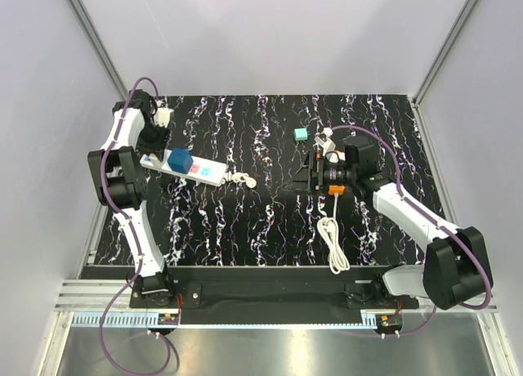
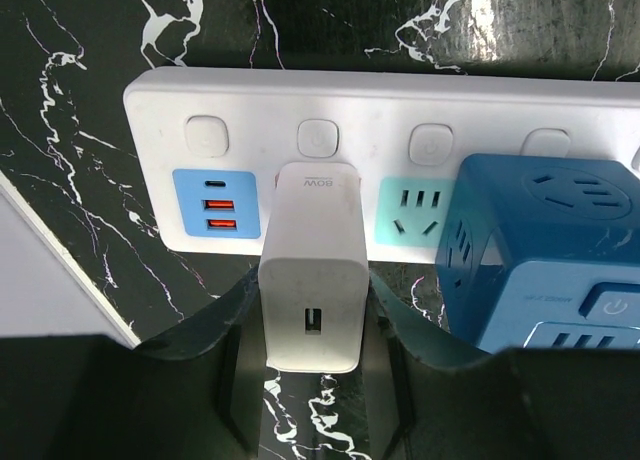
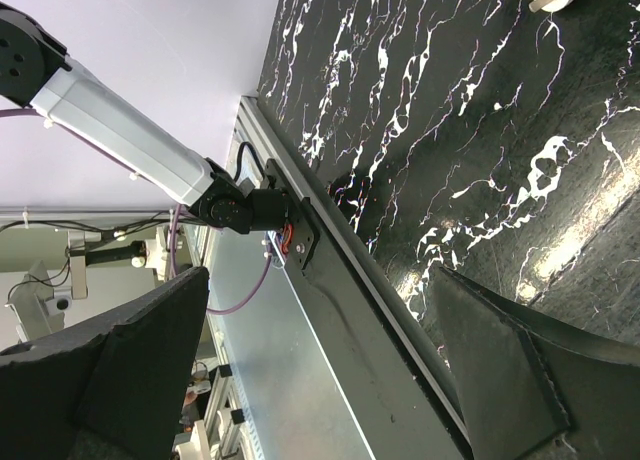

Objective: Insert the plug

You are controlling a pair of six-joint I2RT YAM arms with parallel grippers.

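Observation:
The right gripper tips downward, moves outward and lowers onto the teal cube point(image 1: 301, 134) next. The cube lies outward of and below it, and the gripper's fingers point sideways.
The plug point(image 2: 312, 280) is a white block marked 80W with a USB port on its near face. In the left wrist view its far end sits against a socket of the white strip point(image 2: 400, 105), between a blue USB panel and a teal socket. My left gripper point(image 2: 314, 315) is shut on the plug, one finger on each side. In the top view my left gripper point(image 1: 151, 145) stands over the strip's left end point(image 1: 208, 172) and hides the plug. My right gripper point(image 1: 301, 176) is open and empty above the mat, and also shows in its wrist view point(image 3: 320, 380).
A blue cube adapter point(image 2: 550, 250) sits on the strip just right of the plug point(image 1: 181, 159). An orange strip point(image 1: 337, 190) with a coiled white cable point(image 1: 333, 243) lies under the right arm. A teal cube point(image 1: 301, 135) lies behind it. The white strip's own coiled cable and plug point(image 1: 242, 180) lie mid-mat.

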